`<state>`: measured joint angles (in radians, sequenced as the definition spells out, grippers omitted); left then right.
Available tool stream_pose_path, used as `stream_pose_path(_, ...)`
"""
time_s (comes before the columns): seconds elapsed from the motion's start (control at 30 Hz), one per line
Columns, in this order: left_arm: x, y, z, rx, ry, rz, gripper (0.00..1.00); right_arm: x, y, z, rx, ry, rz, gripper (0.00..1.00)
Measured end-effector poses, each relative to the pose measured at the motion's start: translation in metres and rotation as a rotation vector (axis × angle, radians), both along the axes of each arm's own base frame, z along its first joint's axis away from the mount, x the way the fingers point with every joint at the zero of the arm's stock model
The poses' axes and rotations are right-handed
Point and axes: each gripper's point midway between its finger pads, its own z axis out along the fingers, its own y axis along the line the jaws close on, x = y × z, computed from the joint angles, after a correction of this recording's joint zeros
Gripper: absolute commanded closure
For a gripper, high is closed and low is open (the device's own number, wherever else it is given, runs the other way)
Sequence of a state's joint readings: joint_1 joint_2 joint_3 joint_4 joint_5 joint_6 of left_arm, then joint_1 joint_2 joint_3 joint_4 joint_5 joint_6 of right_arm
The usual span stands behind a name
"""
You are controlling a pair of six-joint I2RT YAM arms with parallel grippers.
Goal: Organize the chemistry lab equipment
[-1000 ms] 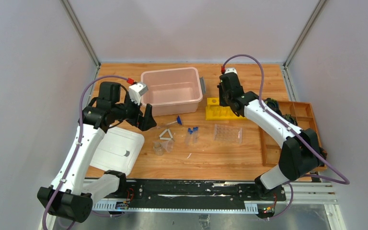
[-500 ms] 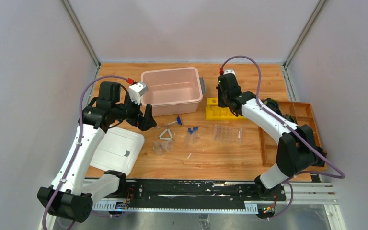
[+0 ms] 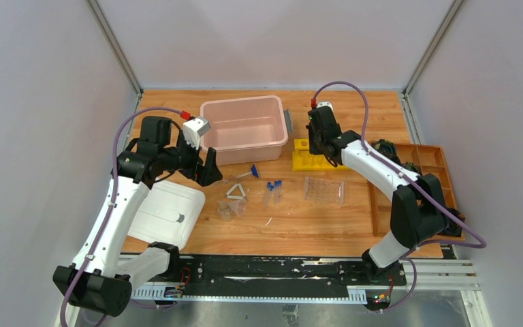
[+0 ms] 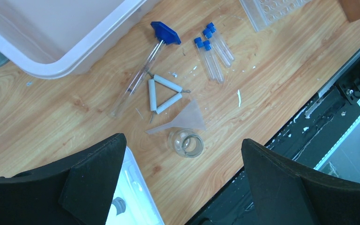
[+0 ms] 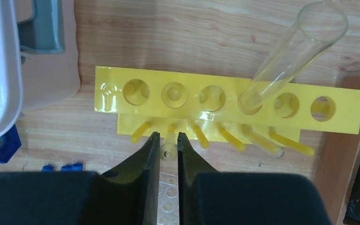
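The robot's right gripper will next lower the held test tube [image 5: 169, 143] and move slightly outward to set it on a peg of the yellow rack and then open, because the peg will hold the tube once it is let go.
Four blue-capped tubes [image 3: 272, 191] [image 4: 211, 51], the blue-tipped rod [image 3: 242, 175] [image 4: 140, 77], the white triangle [image 3: 235, 193] [image 4: 164, 93], a clear funnel [image 4: 183, 119] and a small clear cup [image 3: 226, 210] [image 4: 186, 143] lie mid-table. The clear tube rack [image 3: 324, 190] lies to their right. My left gripper [image 3: 211, 167] [image 4: 183, 140] hovers open and empty above the cup. My right gripper [image 3: 321, 151] [image 5: 168, 140] is shut on a clear test tube at a peg of a yellow rack [image 3: 313, 161] [image 5: 229, 101]. A large clear tube [image 5: 290, 54] leans in one of that rack's holes.
A pink bin [image 3: 245, 129] [image 4: 51, 33] stands at the back, left of the yellow rack. A white lid [image 3: 167, 212] lies at the front left. The wooden compartment tray [image 3: 412, 191] with black coiled items lies at the right edge.
My right gripper has moved slightly down toward the yellow rack. The left arm and the loose items have not moved.
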<state>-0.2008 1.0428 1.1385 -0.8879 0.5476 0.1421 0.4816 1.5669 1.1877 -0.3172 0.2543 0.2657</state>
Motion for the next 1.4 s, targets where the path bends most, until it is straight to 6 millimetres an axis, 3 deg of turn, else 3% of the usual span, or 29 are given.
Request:
stream_pose_path(0.7, 0.000, 0.000, 0.000, 0.001, -0.003, -0.002, 0.00, -0.003, 0.001, -0.016, 0.014, 0.029, -0.006, 1.00)
stream_pose_path(0.9, 0.000, 0.000, 0.001, 0.001, -0.005, -0.003, 0.00, 0.007, -0.005, -0.024, -0.001, 0.037, -0.057, 1.00)
stream_pose_path(1.27, 0.000, 0.000, 0.001, 0.003, -0.009, -0.005, 0.00, 0.023, -0.017, -0.022, -0.001, 0.009, -0.152, 1.00)
stream_pose_path(1.3, 0.000, 0.000, 0.001, 0.003, -0.009, -0.005, 0.00, 0.023, -0.017, -0.023, 0.001, 0.011, -0.157, 0.99)
stream_pose_path(1.4, 0.000, 0.000, 0.001, 0.003, -0.009, -0.005, 0.00, 0.025, -0.015, -0.026, 0.009, 0.018, -0.169, 0.78)
